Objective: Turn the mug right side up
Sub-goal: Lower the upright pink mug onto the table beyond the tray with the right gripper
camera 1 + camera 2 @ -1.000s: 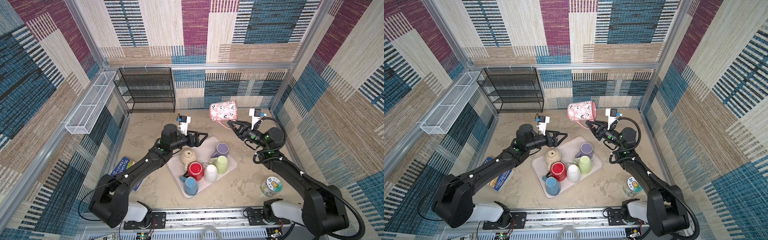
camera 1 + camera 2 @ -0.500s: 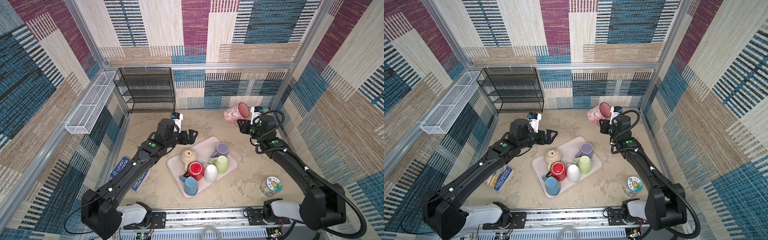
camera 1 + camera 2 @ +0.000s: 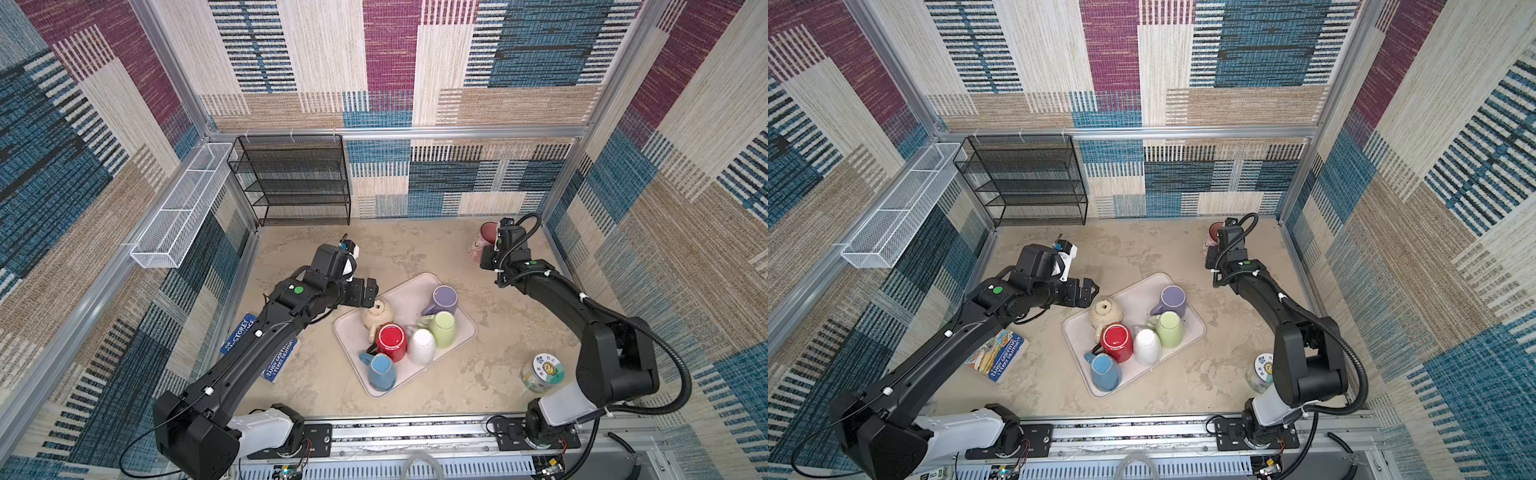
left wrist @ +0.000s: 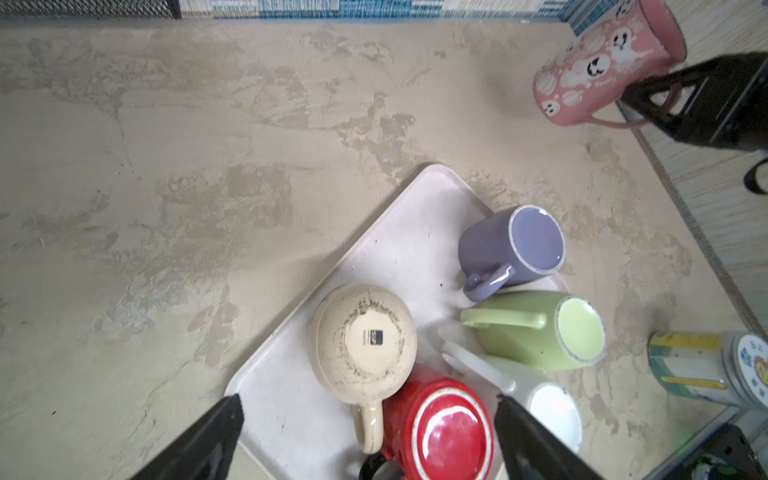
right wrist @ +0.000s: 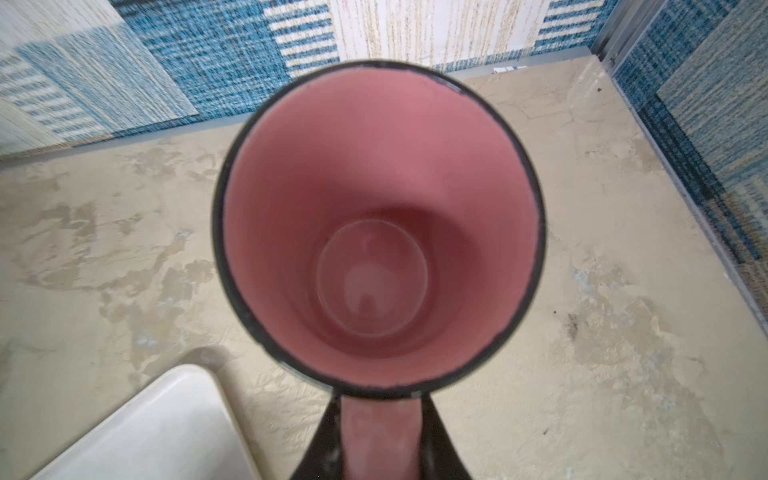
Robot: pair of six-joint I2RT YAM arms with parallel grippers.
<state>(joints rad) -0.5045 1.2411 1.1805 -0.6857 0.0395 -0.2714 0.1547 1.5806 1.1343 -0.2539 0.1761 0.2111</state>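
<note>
The mug's handle comes down next with my right gripper, onto the bare tabletop beneath the pink mug (image 3: 481, 243), and is released, since the mug's opening already faces up.
The pink mug (image 3: 481, 243) with ghost faces is at the back right of the table, mouth up and tilted a little, as the left wrist view shows (image 4: 598, 66). My right gripper (image 5: 380, 401) is shut on its handle, and the right wrist view looks straight down into the mug's pink inside (image 5: 380, 224). Whether its base touches the table I cannot tell. My left gripper (image 3: 372, 291) hangs open and empty over the tray's left corner, above a beige mug (image 4: 363, 340).
The white tray (image 3: 419, 286) holds several mugs bottom up. A black wire shelf (image 3: 299, 178) stands at the back, a white wire basket (image 3: 178, 208) on the left wall. A book (image 3: 257, 345) lies left, a jar (image 3: 542, 372) front right.
My right gripper has carried the pink mug down towards the back right corner and turned it from lying sideways to mouth up. My left gripper has drawn back a little to the left.
</note>
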